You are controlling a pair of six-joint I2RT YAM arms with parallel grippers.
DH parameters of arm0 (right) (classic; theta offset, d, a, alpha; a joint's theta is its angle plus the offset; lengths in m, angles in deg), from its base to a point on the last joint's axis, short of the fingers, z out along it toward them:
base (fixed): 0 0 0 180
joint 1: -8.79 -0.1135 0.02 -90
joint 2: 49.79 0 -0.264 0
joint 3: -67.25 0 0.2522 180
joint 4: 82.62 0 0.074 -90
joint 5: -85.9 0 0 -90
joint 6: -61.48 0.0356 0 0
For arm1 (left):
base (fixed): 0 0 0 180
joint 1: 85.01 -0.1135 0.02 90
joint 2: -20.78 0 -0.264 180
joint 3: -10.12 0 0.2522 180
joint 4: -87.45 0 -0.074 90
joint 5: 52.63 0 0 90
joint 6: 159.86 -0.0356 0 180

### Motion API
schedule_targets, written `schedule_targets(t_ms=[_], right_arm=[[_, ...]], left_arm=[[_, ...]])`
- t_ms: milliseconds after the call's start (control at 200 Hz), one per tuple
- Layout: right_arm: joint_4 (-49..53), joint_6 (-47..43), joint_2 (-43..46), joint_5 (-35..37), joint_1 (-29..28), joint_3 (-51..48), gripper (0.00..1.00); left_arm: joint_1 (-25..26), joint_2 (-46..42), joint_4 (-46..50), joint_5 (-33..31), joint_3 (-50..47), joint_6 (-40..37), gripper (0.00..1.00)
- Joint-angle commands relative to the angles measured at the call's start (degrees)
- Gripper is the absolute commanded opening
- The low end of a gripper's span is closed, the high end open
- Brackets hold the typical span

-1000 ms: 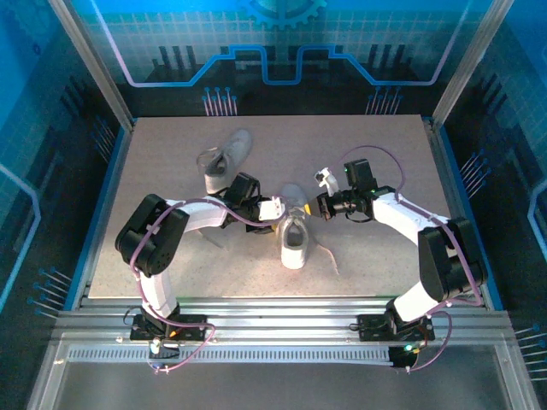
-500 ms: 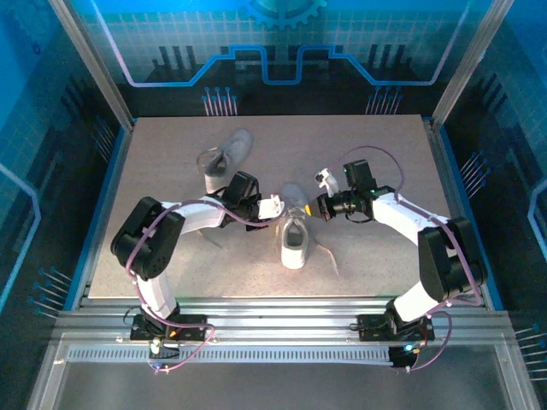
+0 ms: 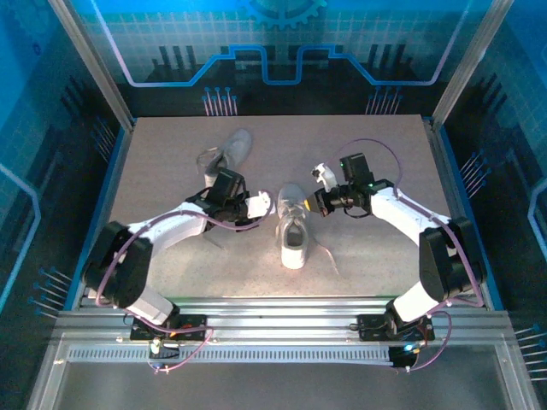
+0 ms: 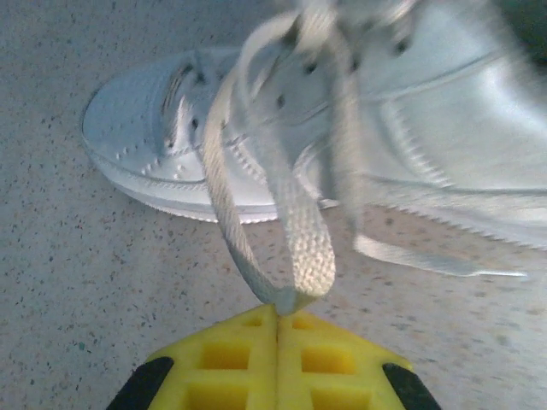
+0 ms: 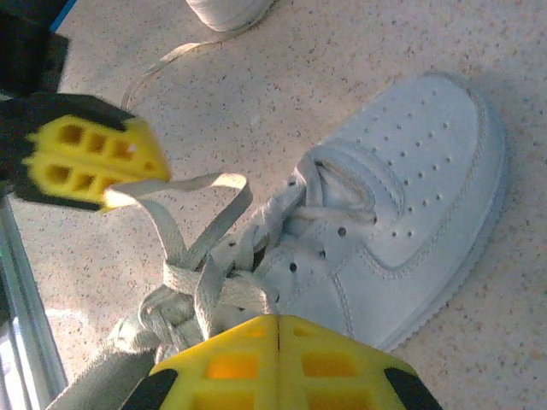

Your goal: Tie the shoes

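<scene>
I should first move my left gripper back and across the middle shoe's opening, to release the lace's fold past it. The lace's loose end lies beyond the shoe.
A white sneaker (image 3: 293,229) lies mid-table, toe pointing away from the arms; the second shoe (image 3: 229,154) lies at the back left. My left gripper (image 3: 266,205) is just left of the middle shoe's laces. In the left wrist view its yellow fingers (image 4: 226,359) are shut on the fold of a pale lace loop (image 4: 295,231) that runs up to the shoe (image 4: 444,128). My right gripper (image 3: 311,207) is at the shoe's right side. In the right wrist view its jaws (image 5: 279,318) are shut on a lace strand beside the knot (image 5: 184,290). The left gripper (image 5: 111,195) also shows there, holding the loop slack.
A loose lace end (image 3: 328,256) trails on the table right of the middle shoe. The second shoe's lace (image 5: 162,60) curls over the speckled tabletop (image 3: 376,154). Metal frame posts and blue walls stand around the table.
My left gripper has shut on the lace loop and drawn left, away from the shoe, rising higher. The right gripper has shifted slightly up and left.
</scene>
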Motion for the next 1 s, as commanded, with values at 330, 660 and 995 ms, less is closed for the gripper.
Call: schedule_targets(t_ms=[330, 660, 995], right_arm=[[1.23, -3.80, -7.75, -0.28, -4.01, 9.81, 0.00], [3.10, -5.90, -13.41, -3.96, -5.66, 16.99, 0.00], [5.72, -7.70, -17.35, -8.16, -7.10, 22.01, 0.00]], left_arm=[[19.28, -11.13, 9.60, -3.39, 5.13, 17.75, 0.00], [25.99, -1.44, 0.83, -2.44, 10.86, 25.32, 0.00], [28.78, 5.05, -3.75, -1.33, 11.95, 29.37, 0.00]])
